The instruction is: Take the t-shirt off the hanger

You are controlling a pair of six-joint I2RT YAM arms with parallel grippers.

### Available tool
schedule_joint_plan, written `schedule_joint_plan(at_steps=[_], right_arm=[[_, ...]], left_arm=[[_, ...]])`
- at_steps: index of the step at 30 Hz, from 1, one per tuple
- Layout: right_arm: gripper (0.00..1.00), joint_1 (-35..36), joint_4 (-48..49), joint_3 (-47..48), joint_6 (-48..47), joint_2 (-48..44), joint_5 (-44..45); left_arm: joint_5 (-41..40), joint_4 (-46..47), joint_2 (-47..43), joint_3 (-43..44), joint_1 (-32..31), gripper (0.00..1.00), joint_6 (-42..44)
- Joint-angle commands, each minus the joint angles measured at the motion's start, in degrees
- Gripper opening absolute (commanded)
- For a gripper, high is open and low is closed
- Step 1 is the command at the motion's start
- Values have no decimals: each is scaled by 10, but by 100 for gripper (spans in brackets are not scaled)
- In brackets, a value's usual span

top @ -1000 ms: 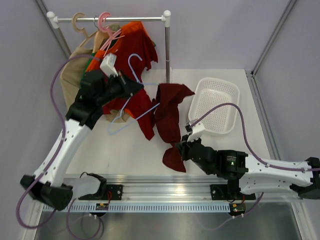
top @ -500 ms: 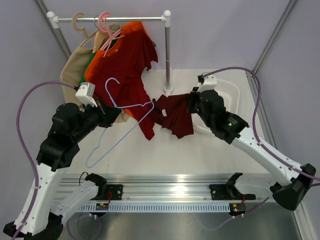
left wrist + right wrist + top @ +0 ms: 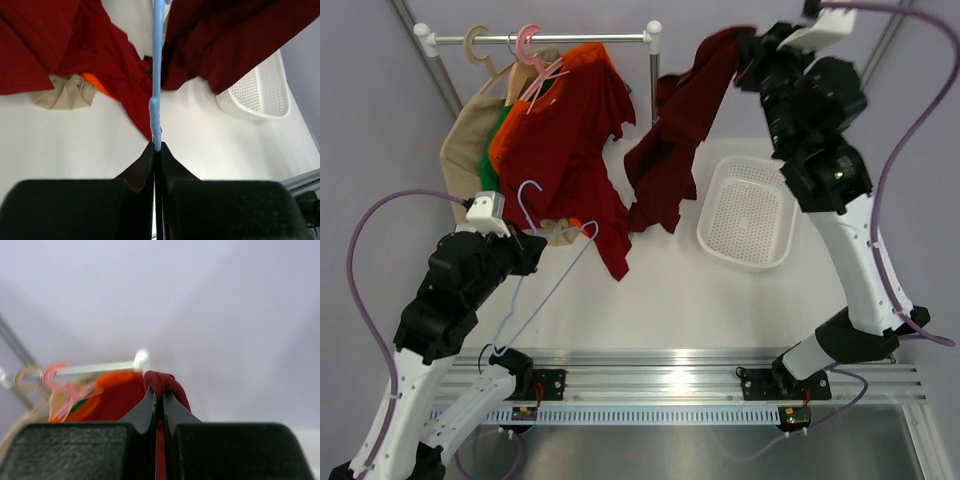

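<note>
My right gripper should next carry the t-shirt (image 3: 670, 150) to the right in the top view, over the white basket (image 3: 750, 210), then lower it and let it go, because the hanger is bare.
The maroon t-shirt (image 3: 670, 150) hangs limp in the air, high above the table, free of the hanger. My right gripper (image 3: 752, 48) is raised high and shut on a fold of the t-shirt (image 3: 165, 382). The pale blue wire hanger (image 3: 545, 275) is bare and tilted, its hook up near the red shirt. My left gripper (image 3: 520, 255) is shut on the hanger's wire (image 3: 156, 100), which runs straight up between the jaws in the left wrist view. The t-shirt also shows at the top right of that view (image 3: 235, 40).
A clothes rail (image 3: 540, 38) at the back holds a red shirt (image 3: 565, 140), an orange shirt (image 3: 585, 60) and a beige garment (image 3: 465, 150) on pink and beige hangers. A white basket (image 3: 750, 215) sits on the table at the right.
My right gripper has risen steeply from some way above the table to high up, lifting the t-shirt off the hanger. My left gripper has drawn the bare hanger down and toward me.
</note>
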Motion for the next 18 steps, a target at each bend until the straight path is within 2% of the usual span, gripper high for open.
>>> schedule_joint_plan(at_steps=[1, 4, 6, 9, 14, 18], right_arm=[[0, -11, 54, 193, -129, 29, 67], [0, -20, 43, 333, -187, 106, 74], [0, -22, 71, 360, -248, 122, 83], [0, -33, 110, 338, -289, 118, 86], [0, -73, 112, 340, -296, 124, 66], [0, -98, 120, 307, -299, 114, 43]], left_arm=[[4, 47, -2, -8, -3, 0, -7], [18, 53, 0, -9, -2, 0, -5], [24, 55, 4, -11, -2, 0, -3], [35, 67, 5, -19, -3, 0, -5], [44, 77, 15, -36, -2, 0, -4], [59, 95, 21, -48, -2, 0, -11]])
